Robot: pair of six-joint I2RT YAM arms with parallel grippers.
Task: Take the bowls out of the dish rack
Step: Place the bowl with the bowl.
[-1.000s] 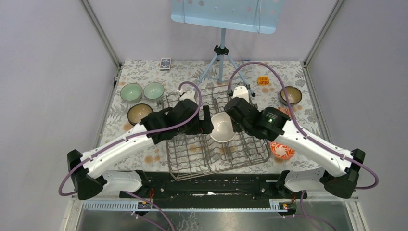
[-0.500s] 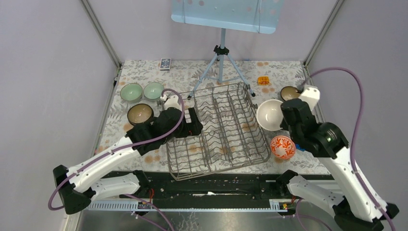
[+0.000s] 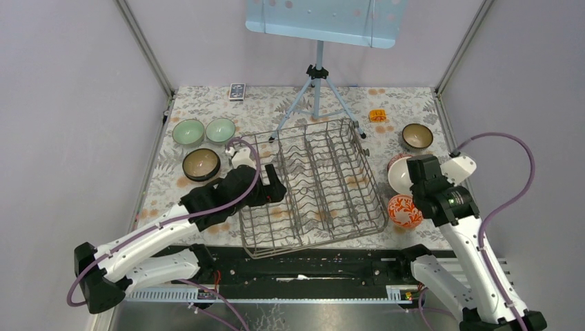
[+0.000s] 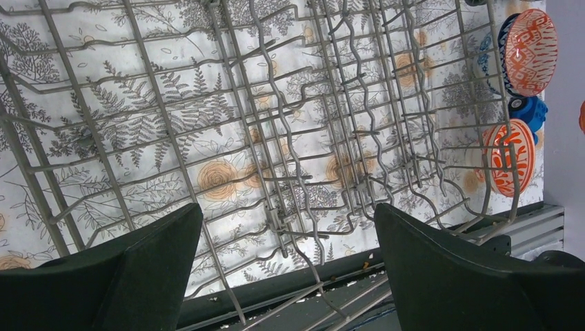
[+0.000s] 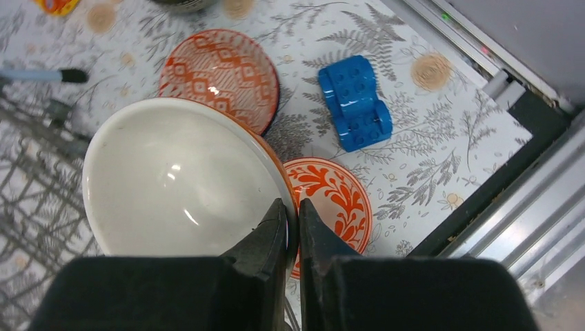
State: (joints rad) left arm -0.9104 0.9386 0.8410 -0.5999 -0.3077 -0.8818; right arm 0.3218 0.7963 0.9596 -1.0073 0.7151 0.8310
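Observation:
The red floral bowl point(image 3: 404, 212) point(image 5: 331, 196) stands upright and empty, so next my right gripper needs to move back and down over it and release the held bowl inside it.
The grey wire dish rack point(image 3: 310, 186) lies mid-table with no bowl showing in it. My left gripper point(image 3: 276, 183) hangs open over its left edge; the left wrist view shows only rack wires point(image 4: 290, 138) between the fingers point(image 4: 138, 269). My right gripper point(image 5: 293, 210) is shut on the rim of a bowl, white inside and orange outside point(image 5: 183, 179), held right of the rack point(image 3: 399, 176). Under it are a red-and-white patterned bowl point(image 5: 221, 72) and a red floral bowl point(image 5: 331, 196). Two pale green bowls point(image 3: 187, 131) point(image 3: 220, 129) and a brown bowl point(image 3: 201, 163) sit left of the rack.
Another dark brown bowl point(image 3: 417, 136) sits at the back right. A small blue object point(image 5: 357, 102) lies beside the red bowls. A blue-grey tripod stand point(image 3: 317, 83) rises behind the rack, with a small orange object point(image 3: 377, 115) to its right and a deck of cards point(image 3: 236, 91) at the back left.
The right arm carried the white-inside bowl from over the rack to the right and lowered it by the red bowls. The left arm drew back to the rack's left edge.

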